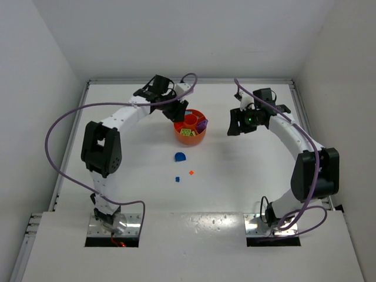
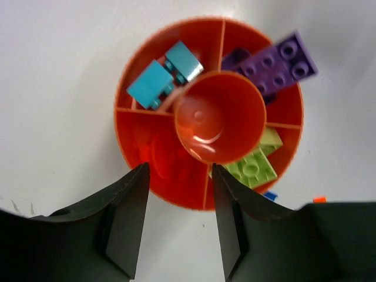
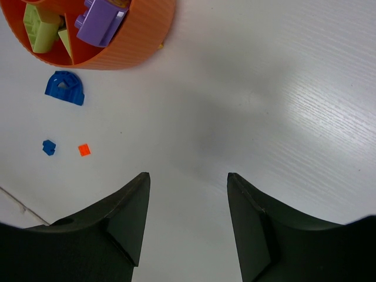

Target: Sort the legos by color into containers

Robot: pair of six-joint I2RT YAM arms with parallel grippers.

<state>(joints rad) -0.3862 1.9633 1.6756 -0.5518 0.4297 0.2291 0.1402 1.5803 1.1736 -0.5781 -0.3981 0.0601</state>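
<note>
Next, the left gripper draws back from the tray [image 1: 189, 140] and moves down, turning, onto the tiny orange piece [image 1: 191, 173], still unsorted below it toward my base.
The round orange tray [image 1: 189, 140] holds teal bricks [image 2: 164, 76], a purple brick [image 2: 279, 61] and pale green bricks [image 2: 252, 167] in separate wedges; its central cup [image 2: 220, 114] looks empty. My left gripper [image 2: 179, 171] is open and empty, hovering over the tray's rim [image 2: 120, 126]; it also shows in the top view [image 1: 178, 113]. A blue rounded piece [image 1: 180, 157], a tiny blue piece [image 1: 176, 178] and a tiny orange piece [image 1: 191, 173] lie on the table in front of the tray. My right gripper [image 1: 234, 124] is open and empty, right of the tray.
In the right wrist view the right gripper [image 3: 188, 176] hangs over bare white table, with the tray [image 3: 141, 29], the blue rounded piece [image 3: 64, 88], the tiny blue piece [image 3: 49, 147] and the tiny orange piece [image 3: 84, 150] to its left. White walls enclose the table.
</note>
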